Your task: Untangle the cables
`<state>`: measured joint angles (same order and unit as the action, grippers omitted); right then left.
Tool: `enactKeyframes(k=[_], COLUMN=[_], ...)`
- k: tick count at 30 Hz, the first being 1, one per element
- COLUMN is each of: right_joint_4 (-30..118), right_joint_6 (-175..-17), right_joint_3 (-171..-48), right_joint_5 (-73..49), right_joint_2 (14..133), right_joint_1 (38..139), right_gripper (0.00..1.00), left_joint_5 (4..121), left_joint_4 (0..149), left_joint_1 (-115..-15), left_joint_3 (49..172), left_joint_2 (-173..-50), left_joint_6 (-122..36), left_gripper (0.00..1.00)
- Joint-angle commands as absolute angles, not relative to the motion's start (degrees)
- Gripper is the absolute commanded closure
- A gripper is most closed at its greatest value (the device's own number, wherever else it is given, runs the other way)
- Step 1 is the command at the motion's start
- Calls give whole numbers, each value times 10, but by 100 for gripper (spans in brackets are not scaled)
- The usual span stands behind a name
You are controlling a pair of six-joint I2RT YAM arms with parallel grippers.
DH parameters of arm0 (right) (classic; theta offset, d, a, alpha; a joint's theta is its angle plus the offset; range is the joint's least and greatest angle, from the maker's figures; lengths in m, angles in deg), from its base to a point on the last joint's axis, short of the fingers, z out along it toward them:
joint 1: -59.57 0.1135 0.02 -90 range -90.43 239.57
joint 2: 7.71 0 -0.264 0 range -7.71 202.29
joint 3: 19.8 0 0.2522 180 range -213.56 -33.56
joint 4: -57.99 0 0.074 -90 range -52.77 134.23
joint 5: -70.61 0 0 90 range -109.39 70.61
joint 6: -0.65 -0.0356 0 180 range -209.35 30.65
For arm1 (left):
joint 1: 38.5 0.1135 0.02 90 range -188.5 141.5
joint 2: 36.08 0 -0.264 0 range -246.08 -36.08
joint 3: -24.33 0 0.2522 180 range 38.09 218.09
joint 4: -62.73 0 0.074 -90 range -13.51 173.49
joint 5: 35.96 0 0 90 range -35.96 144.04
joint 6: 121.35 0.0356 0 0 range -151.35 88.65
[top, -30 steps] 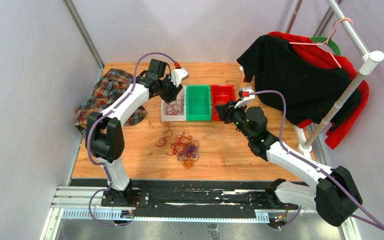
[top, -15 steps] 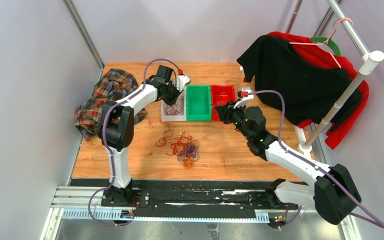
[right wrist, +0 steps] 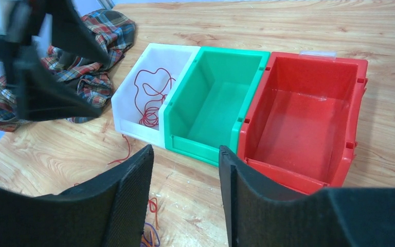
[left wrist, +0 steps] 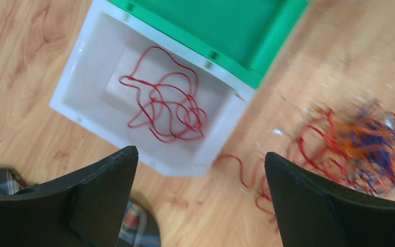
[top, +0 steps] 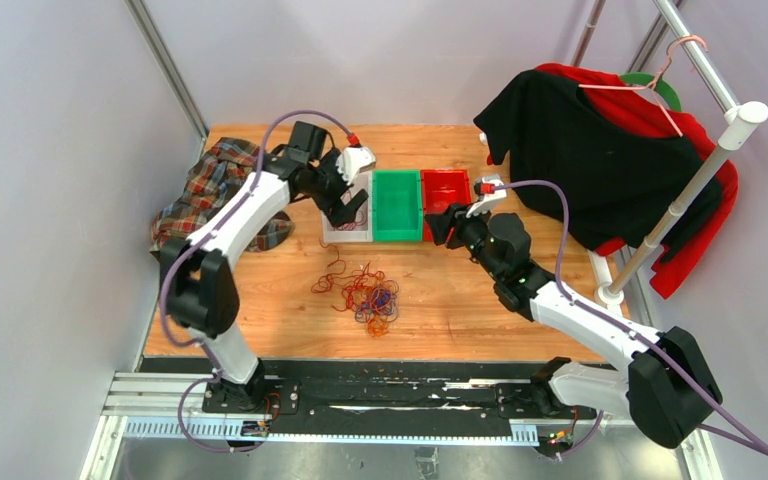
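The loose red loop (top: 321, 286) (left wrist: 263, 197) is beside the tangle, clear of the orange and purple cables. My left gripper needs to move back and down onto it next.
A tangle of red, orange and purple cables (top: 368, 298) lies on the wooden table in front of the bins and shows blurred in the left wrist view (left wrist: 365, 146). One red cable (left wrist: 167, 103) lies coiled inside the white bin (left wrist: 77, 82); the right wrist view shows that cable (right wrist: 151, 98) too. My left gripper (top: 345, 205) hovers over the white bin's front, and in its wrist view that gripper (left wrist: 199, 154) is open wide and empty. My right gripper (top: 438, 225) sits by the red bin (top: 445, 190), its jaws (right wrist: 186, 149) open with nothing between them.
White bin (top: 347, 238), green bin (top: 397, 205) and red bin stand side by side at mid-table. A plaid cloth (top: 215, 190) lies at the left edge. Black and red garments (top: 580, 150) hang on a rack (top: 680, 200) at the right. Loose red strands (top: 328, 275) trail beside the tangle.
My left gripper has opened wide and moved a little toward the front, still over the white bin. My right gripper's jaws have parted further; that arm has barely moved.
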<state>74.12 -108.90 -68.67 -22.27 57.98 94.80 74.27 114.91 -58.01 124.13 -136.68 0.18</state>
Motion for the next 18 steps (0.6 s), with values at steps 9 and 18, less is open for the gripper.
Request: enactKeyframes(k=[9, 18], right_joint_4=[737, 744], right_joint_6=[-1083, -1100], right_joint_3=[-671, -660], right_joint_5=[-232, -215], right_joint_2=[585, 593], right_joint_1=[982, 994], right_gripper=[49, 54], left_joint_5=[816, 785], left_joint_4=[1281, 1304], left_joint_1=[-583, -606], left_joint_3=[1030, 1053], left_joint_2=[-1183, -1300], left_joint_6=[272, 338], left_gripper=[2, 1])
